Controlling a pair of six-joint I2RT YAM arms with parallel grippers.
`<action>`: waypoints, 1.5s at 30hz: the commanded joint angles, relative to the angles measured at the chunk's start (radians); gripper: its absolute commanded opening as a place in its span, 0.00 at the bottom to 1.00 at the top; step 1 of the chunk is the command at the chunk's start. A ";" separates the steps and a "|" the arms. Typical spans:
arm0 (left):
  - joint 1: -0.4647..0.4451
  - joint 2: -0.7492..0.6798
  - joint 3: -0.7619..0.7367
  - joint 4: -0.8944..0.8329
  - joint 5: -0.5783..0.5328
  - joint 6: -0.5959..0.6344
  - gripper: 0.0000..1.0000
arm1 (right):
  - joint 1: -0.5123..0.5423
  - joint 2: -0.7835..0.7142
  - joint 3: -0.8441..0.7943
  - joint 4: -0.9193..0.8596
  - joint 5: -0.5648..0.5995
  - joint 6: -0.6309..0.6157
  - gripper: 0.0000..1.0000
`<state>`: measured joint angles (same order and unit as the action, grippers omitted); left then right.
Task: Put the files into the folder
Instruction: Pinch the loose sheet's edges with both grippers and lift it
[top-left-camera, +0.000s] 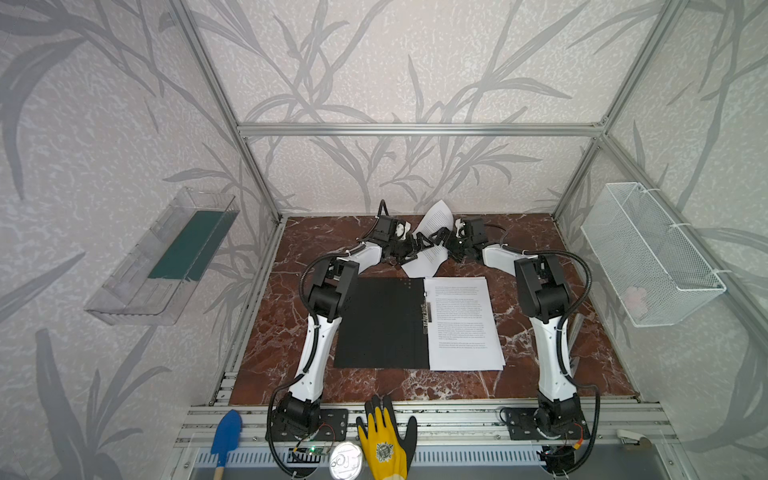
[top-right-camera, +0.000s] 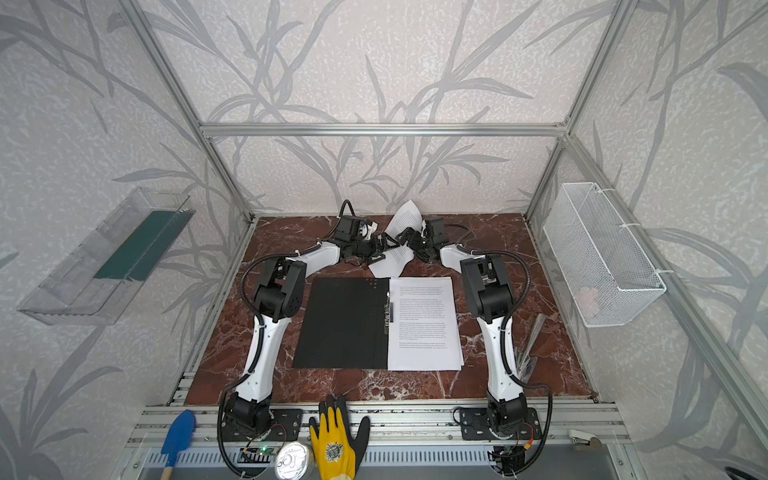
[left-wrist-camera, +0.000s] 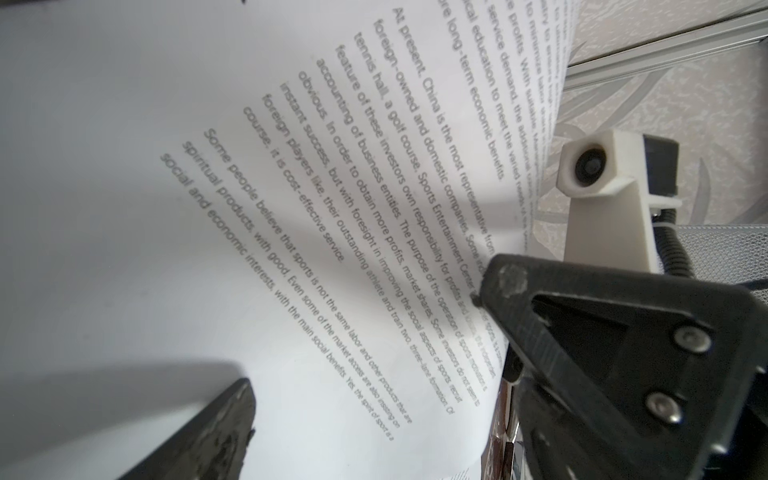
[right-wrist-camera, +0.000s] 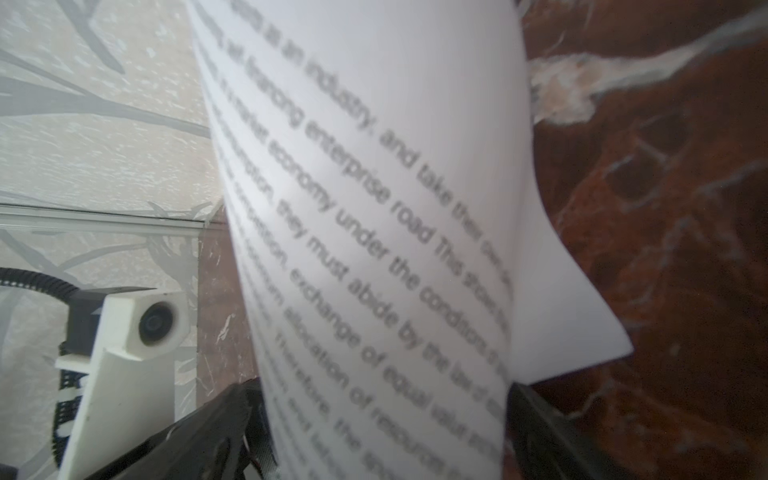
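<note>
My open right gripper moves back toward my base to the curled sheet's lower edge (top-left-camera: 439, 264) next and closes there. That edge lies nearer the folder (top-left-camera: 382, 324) than my fingers.
The black folder (top-left-camera: 382, 324) (top-right-camera: 345, 324) lies open in the middle of the marble table, with a stack of printed white files (top-left-camera: 463, 324) (top-right-camera: 424, 324) on its right half beside the metal clip. Another sheet (top-left-camera: 436, 220) (top-right-camera: 405, 218) stands curled near the back wall, between both grippers. My left gripper (top-left-camera: 409, 251) (top-right-camera: 376, 248) (left-wrist-camera: 372, 330) is open, its fingers wide on either side of the sheet (left-wrist-camera: 249, 166). My right gripper (top-left-camera: 442, 240) (top-right-camera: 410, 240) (right-wrist-camera: 380, 390) is open too, and the bowed sheet (right-wrist-camera: 395, 166) rises between its fingers.
A clear wall tray holding a dark green panel (top-left-camera: 187, 245) hangs on the left and a white mesh basket (top-left-camera: 648, 253) on the right. A yellow glove (top-left-camera: 386, 440), blue trowel (top-left-camera: 226, 432) and tin can (top-left-camera: 345, 459) lie at the front rail. The back wall is close behind the grippers.
</note>
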<state>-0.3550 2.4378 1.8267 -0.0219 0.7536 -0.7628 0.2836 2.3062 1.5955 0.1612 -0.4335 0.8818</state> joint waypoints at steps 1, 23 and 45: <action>-0.004 0.079 -0.022 -0.098 -0.040 -0.021 0.99 | 0.012 -0.046 -0.057 0.079 -0.050 0.065 0.99; 0.014 0.059 -0.077 -0.044 -0.024 -0.048 0.99 | 0.039 -0.103 -0.207 0.281 0.032 0.124 0.90; 0.021 0.062 -0.100 0.000 -0.005 -0.090 0.99 | 0.132 -0.151 -0.484 0.572 0.365 0.284 0.32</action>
<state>-0.3378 2.4382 1.7771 0.0910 0.7952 -0.8417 0.4038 2.1902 1.1236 0.6937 -0.1532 1.1393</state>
